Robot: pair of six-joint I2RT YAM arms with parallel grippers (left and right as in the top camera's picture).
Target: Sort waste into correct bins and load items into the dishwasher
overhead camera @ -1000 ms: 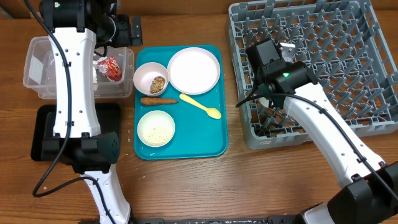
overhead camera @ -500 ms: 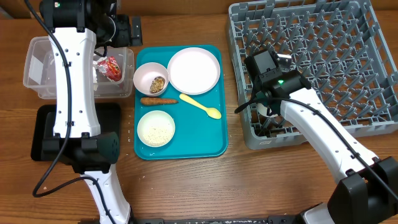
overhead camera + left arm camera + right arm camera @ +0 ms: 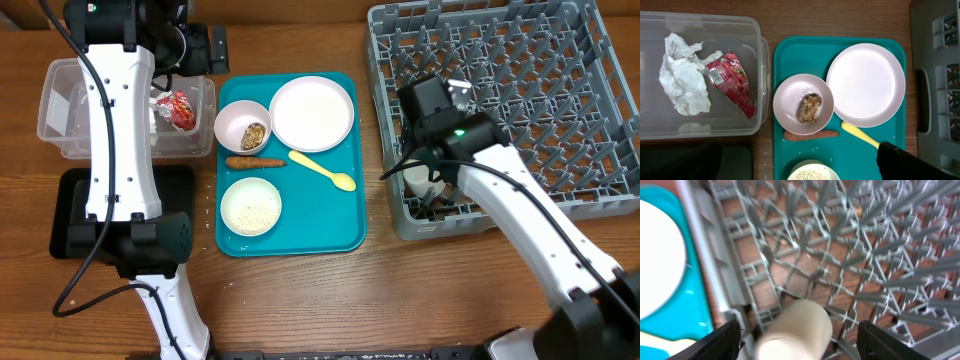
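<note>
I need to lower my left gripper next, back from the tub to the rice bowl's rim facing the rack (image 3: 837,177), where the empty tray leaves room for a finger.
The clear tub (image 3: 60,140) holds the red-and-silver wrapper (image 3: 732,85) and the crumpled white paper (image 3: 682,75). My left gripper (image 3: 800,152) hangs open and empty high above the tub and the teal tray. On that tray lie the plate (image 3: 311,112), a bowl (image 3: 232,120) with the brown lump (image 3: 809,108), the food stick (image 3: 255,162), a bowl of rice (image 3: 250,206) and the yellow spoon (image 3: 323,170). My right gripper (image 3: 805,342) is open in the near left corner of the grey rack (image 3: 600,190). The white cup (image 3: 795,330) lies on its side between its fingers.
The black tray (image 3: 70,215) sits in front of the tub, partly under my left arm. The teal tray (image 3: 345,230) lies between the tub and the rack. A few rice grains (image 3: 815,147) lie loose on it and on the wood beside it.
My right arm has shifted slightly over the rack's near left corner, and more of the cup shows beneath it. The left arm has not moved.
</note>
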